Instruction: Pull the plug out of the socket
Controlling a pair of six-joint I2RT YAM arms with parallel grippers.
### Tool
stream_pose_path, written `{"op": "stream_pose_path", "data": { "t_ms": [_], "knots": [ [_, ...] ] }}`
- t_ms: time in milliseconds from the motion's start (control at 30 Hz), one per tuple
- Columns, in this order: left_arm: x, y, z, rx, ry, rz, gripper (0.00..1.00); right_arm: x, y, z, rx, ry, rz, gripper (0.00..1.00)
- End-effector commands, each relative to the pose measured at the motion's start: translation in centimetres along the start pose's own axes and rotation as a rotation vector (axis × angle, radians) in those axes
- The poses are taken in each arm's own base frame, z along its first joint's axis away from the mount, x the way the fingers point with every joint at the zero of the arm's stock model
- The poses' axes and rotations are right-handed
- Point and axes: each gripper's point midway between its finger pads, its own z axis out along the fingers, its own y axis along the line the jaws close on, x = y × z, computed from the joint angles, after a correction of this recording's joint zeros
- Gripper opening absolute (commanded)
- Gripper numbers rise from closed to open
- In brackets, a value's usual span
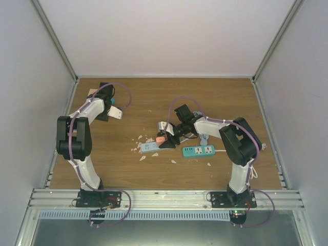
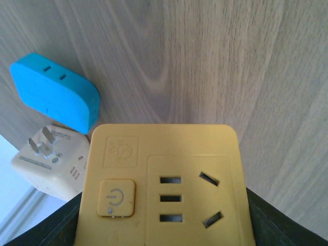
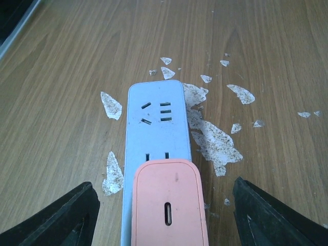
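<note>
The yellow socket block (image 2: 164,189) comes down with my left gripper onto that clear patch (image 2: 145,100) next for release, since bare wood shows beside the blue adapter.
The socket is a long pale grey-blue power strip (image 3: 156,120) lying flat on the wooden table; it also shows in the top view (image 1: 150,147). A salmon-pink plug (image 3: 169,205) sits in it, seen from above too (image 1: 160,139). My right gripper (image 3: 166,223) is open, with one dark finger (image 3: 66,218) on each side of the plug and clear of it. In the top view the right gripper (image 1: 169,134) hovers just over the plug. My left gripper (image 1: 110,109) is far off at the back left, shut on a yellow socket block (image 2: 164,189).
A teal power strip (image 1: 198,150) lies just right of the socket, under the right forearm. White flakes (image 3: 212,136) are scattered around the socket. A blue adapter (image 2: 56,92) and a white adapter (image 2: 51,164) lie by the left gripper near the table's left edge.
</note>
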Motion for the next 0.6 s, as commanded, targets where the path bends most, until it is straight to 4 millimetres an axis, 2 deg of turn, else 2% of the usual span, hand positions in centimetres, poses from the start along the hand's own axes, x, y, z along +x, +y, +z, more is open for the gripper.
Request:
{"op": "stream_pose_path", "data": {
  "t_ms": [0, 167, 300, 400, 500, 567],
  "knots": [
    [-0.1, 2.1, 0.4, -0.057, 0.079, 0.061, 0.25, -1.8, -0.2, -1.3, 0.008, -0.046, -0.026, 0.74],
    [-0.7, 2.4, 1.6, -0.053, 0.133, 0.107, 0.26, -2.3, -0.4, -2.2, 0.028, -0.068, -0.034, 0.75],
    [-1.8, 2.6, 1.8, -0.053, 0.145, 0.131, 0.33, -2.7, -0.5, -2.9, 0.038, -0.087, -0.041, 0.76],
    [-2.6, 2.5, 1.8, -0.044, 0.139, 0.134, 0.46, -2.7, -0.5, -3.1, 0.043, -0.092, -0.043, 0.76],
    [-2.9, 2.6, 1.9, -0.040, 0.139, 0.127, 0.65, -2.9, -0.5, -3.4, 0.046, -0.099, -0.046, 0.78],
    [-2.9, 2.8, 1.7, -0.036, 0.136, 0.118, 0.72, -2.9, -0.4, -3.6, 0.047, -0.104, -0.052, 0.79]
  ]
}}
